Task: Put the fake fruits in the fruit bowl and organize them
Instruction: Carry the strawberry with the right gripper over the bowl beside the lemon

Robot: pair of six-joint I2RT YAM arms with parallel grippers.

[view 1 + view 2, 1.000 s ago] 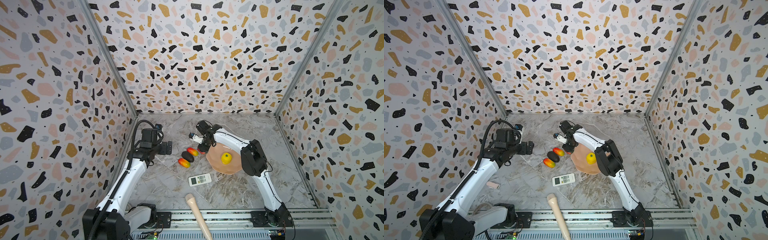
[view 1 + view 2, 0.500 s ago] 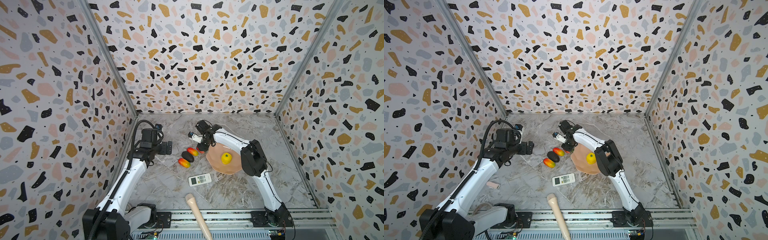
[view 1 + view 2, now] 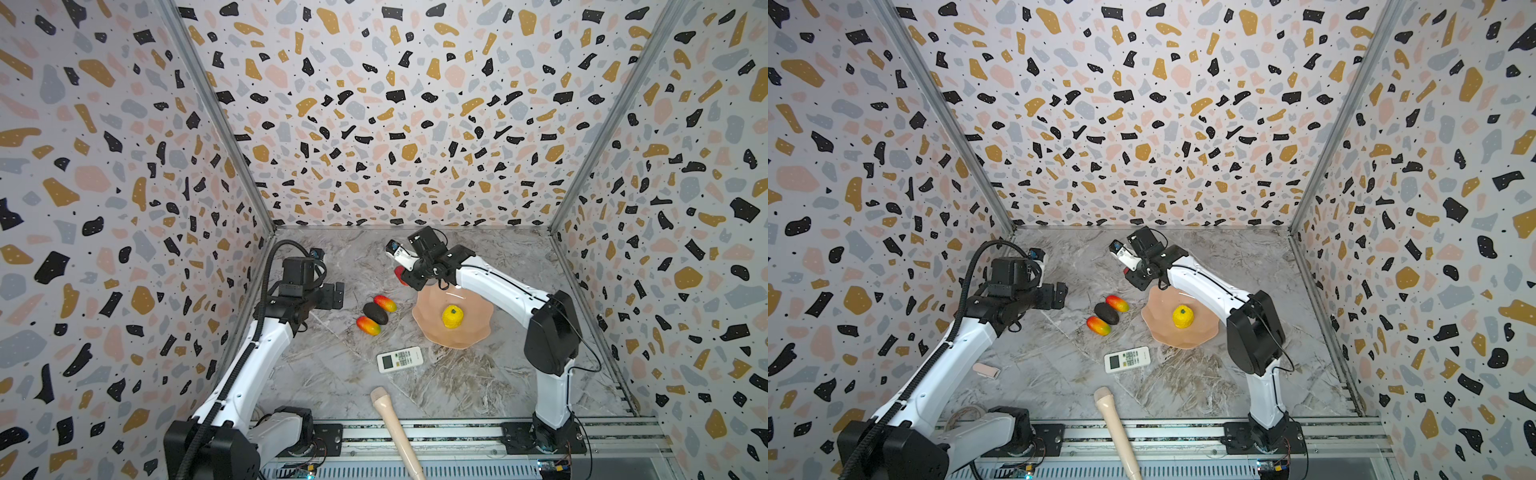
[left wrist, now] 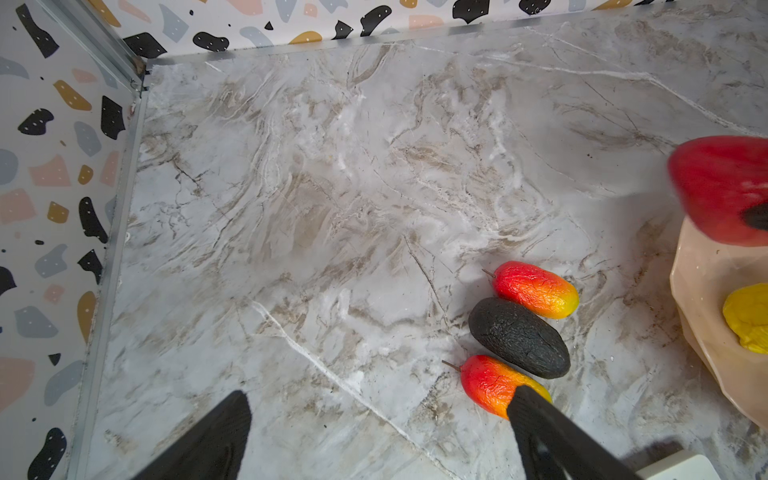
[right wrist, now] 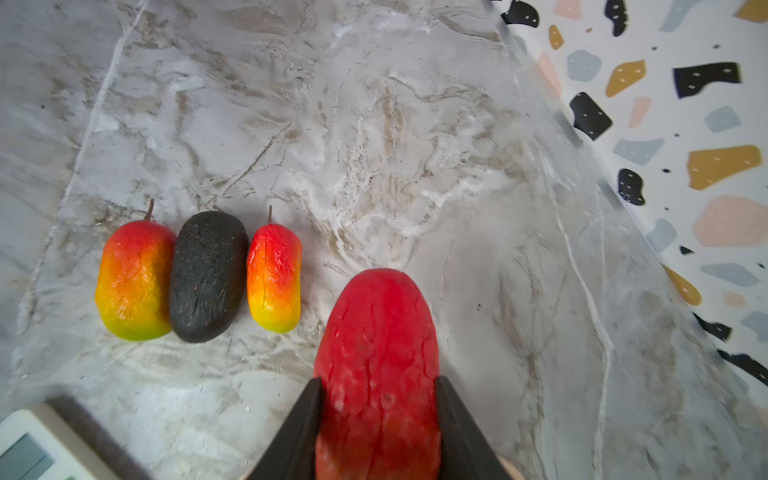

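Observation:
The bowl's bare side past the yellow citrus (image 3: pixel 452 316) is to the right of and below my right gripper. My gripper should next move the strawberry (image 3: pixel 400 275) to the right, lower it and let it go there.
My right gripper (image 5: pixel 377 384) is shut on the red strawberry (image 5: pixel 376 332), held above the floor by the far-left rim of the pale-pink fruit bowl (image 3: pixel 478 332); in a top view the strawberry (image 3: pixel 400 275) peeks out beside the gripper (image 3: pixel 409 279). A yellow citrus (image 3: pixel 452 316) lies in the bowl. Left of the bowl, two mangoes (image 3: pixel 385 303) (image 3: pixel 368 325) flank a black avocado (image 3: pixel 375 313) on the floor. My left gripper (image 4: pixel 380 401) is open and empty, hovering left of that row, also seen in a top view (image 3: pixel 334 295).
A white remote control (image 3: pixel 400 359) lies in front of the bowl. A long beige stick (image 3: pixel 395 428) leans over the front rail. A small beige block (image 3: pixel 986 370) sits by the left arm. Patterned walls enclose three sides.
My right gripper has risen a little with the strawberry. The left arm and the other fruits have not moved.

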